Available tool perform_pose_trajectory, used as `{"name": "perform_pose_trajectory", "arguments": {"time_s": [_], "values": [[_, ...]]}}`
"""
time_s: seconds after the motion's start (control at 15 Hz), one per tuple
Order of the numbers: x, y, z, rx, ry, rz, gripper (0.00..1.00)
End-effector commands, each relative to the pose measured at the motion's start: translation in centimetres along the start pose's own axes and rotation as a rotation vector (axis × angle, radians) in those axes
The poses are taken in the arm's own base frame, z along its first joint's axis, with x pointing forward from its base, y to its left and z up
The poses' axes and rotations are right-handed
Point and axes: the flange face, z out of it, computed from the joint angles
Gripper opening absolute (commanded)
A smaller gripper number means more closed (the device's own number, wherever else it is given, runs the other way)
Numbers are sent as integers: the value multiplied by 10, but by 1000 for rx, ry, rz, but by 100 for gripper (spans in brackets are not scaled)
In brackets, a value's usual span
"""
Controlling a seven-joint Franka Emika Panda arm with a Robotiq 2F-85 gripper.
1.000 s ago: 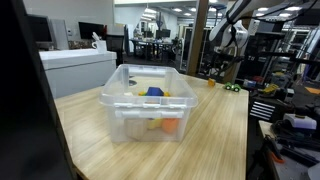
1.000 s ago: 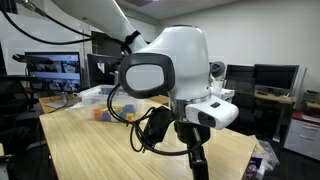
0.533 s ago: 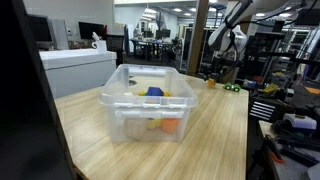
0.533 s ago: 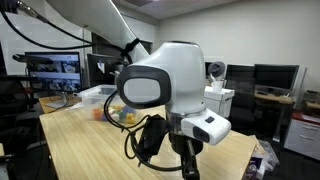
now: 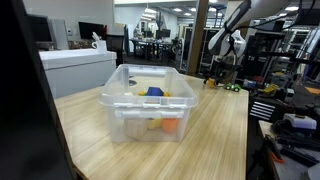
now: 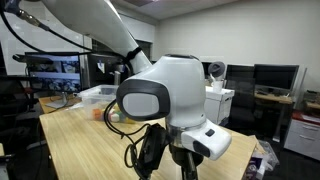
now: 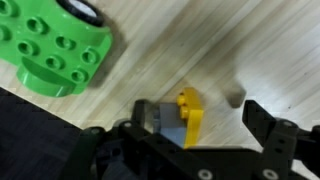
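Observation:
The block with its grey piece point(image 7: 168, 122) is already between the gripper's open fingers, so the gripper will stay low there next and close across the sides of the yellow block.
In the wrist view my gripper point(image 7: 205, 122) is open just above the wooden table point(image 7: 250, 50). A small yellow block point(image 7: 190, 112) joined to a grey piece point(image 7: 168, 122) lies between the fingers, close to the left one. The right finger point(image 7: 265, 120) stands apart from it. A large green studded block point(image 7: 55, 50) with a black wheel on it lies at the upper left. In an exterior view the gripper point(image 5: 218, 72) hangs low over the table's far end beside the green toy point(image 5: 233, 87).
A clear plastic bin point(image 5: 118, 105) holding blue, yellow and orange toys stands mid-table. The yellow block point(image 5: 210, 83) lies near the far end. The arm's large joint point(image 6: 160, 90) fills the close exterior view, with the bin point(image 6: 95, 94) behind it. Desks and monitors surround the table.
The arm has dropped lower toward the table's far end. The jaws stay wide, and the bin and toys have not moved.

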Motion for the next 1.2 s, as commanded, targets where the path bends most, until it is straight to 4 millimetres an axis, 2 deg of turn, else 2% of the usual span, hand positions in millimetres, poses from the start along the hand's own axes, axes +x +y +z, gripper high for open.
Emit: {"name": "perform_pose_trajectory", "arguments": {"time_s": [0.0,0.27,0.6,0.67,0.73,0.93,1.13], "values": [[7,7,-2,24,34,10,82],[14,10,-5,32,51,17,54],[9,5,-12,-20,20,-14,17],[8,1,-16,-21,12,-23,12],[7,-5,-20,-21,8,-39,12],[0,-44,-46,5,-24,-118,12],[-10,-104,-91,91,-51,-212,12]]}}
